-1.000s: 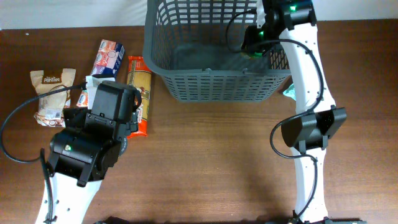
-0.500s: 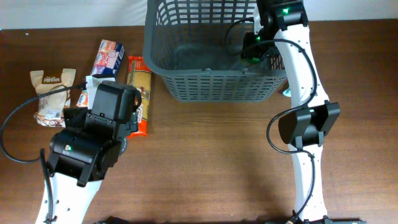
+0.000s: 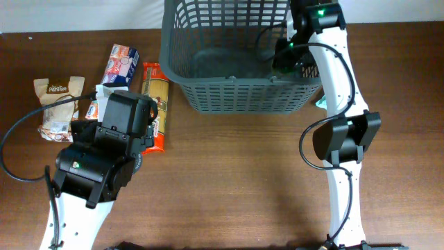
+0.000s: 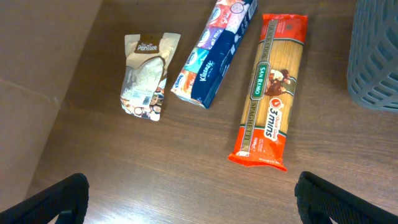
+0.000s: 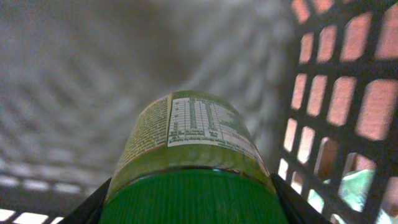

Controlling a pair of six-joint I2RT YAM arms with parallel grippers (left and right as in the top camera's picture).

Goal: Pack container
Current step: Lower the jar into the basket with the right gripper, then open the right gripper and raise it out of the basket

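I should lower my right gripper beside the basket's lattice end and release the jar there, as the basket's bottom below it is bare.
The container (image 3: 243,96), a dark grey lattice basket, stands at the table's back centre. My right gripper (image 3: 286,54) reaches down inside its right end. In the right wrist view that gripper (image 5: 189,200) is shut on a jar (image 5: 189,146) with a green ribbed lid and a printed label. The jar hangs close to the lattice wall (image 5: 339,93). My left gripper (image 4: 199,202) hangs open over bare wood, with both black fingertips (image 4: 59,199) wide apart. It is just short of the red end of a spaghetti packet (image 4: 270,93).
Left of the basket lie the spaghetti packet (image 3: 155,104), a blue-and-white tissue pack (image 3: 120,64) and a beige pouch (image 3: 55,104). A teal item (image 3: 322,103) shows outside the basket's right wall. The left arm's body (image 3: 104,153) covers part of the packets.
The right wrist has sunk a little deeper into the basket's right end with the jar. The left arm and the packets have not moved.
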